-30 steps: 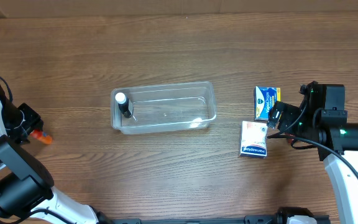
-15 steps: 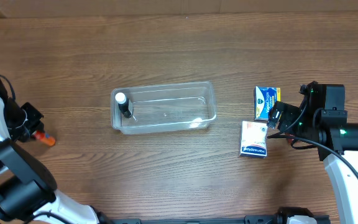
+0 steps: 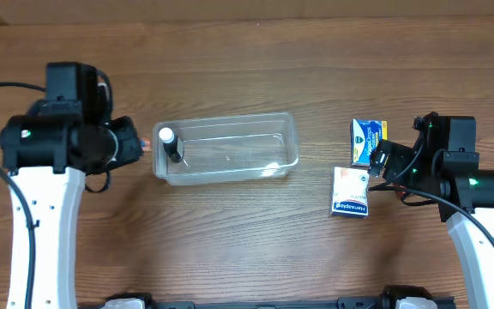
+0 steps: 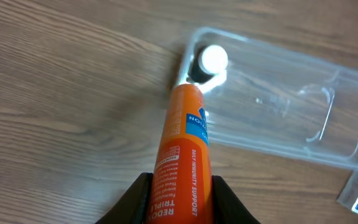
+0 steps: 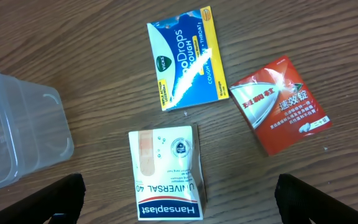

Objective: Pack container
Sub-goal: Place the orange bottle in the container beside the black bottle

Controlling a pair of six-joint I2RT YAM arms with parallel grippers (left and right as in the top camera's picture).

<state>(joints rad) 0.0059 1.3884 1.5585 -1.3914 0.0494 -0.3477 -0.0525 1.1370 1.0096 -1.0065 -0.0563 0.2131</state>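
I will move my left gripper over the container's bottle (image 4: 213, 59) end. Then I will lower the tube on the near side of the white-capped bottle, where the bottom of the container is free.
The clear plastic container (image 3: 230, 121) lies mid-table, with a small dark bottle with a white cap (image 3: 171, 144) standing in its left end. My left gripper (image 3: 140, 144) is shut on an orange tube (image 4: 182, 155) just left of the container's (image 4: 291, 106) left end. The tube's tip points at the bottle (image 4: 213, 59). My right gripper (image 3: 376, 163) is open and empty above a white Hansaplast box (image 5: 166, 174).
Right of the container lie the Hansaplast box (image 3: 350, 192), a blue and yellow cough drops box (image 3: 367, 140) (image 5: 185, 56) and a red box (image 5: 279, 104). The container's corner (image 5: 17, 137) shows at the left of the right wrist view.
My left arm has swung from the table's far left edge to just left of the container, carrying the orange tube. The right arm has not moved.
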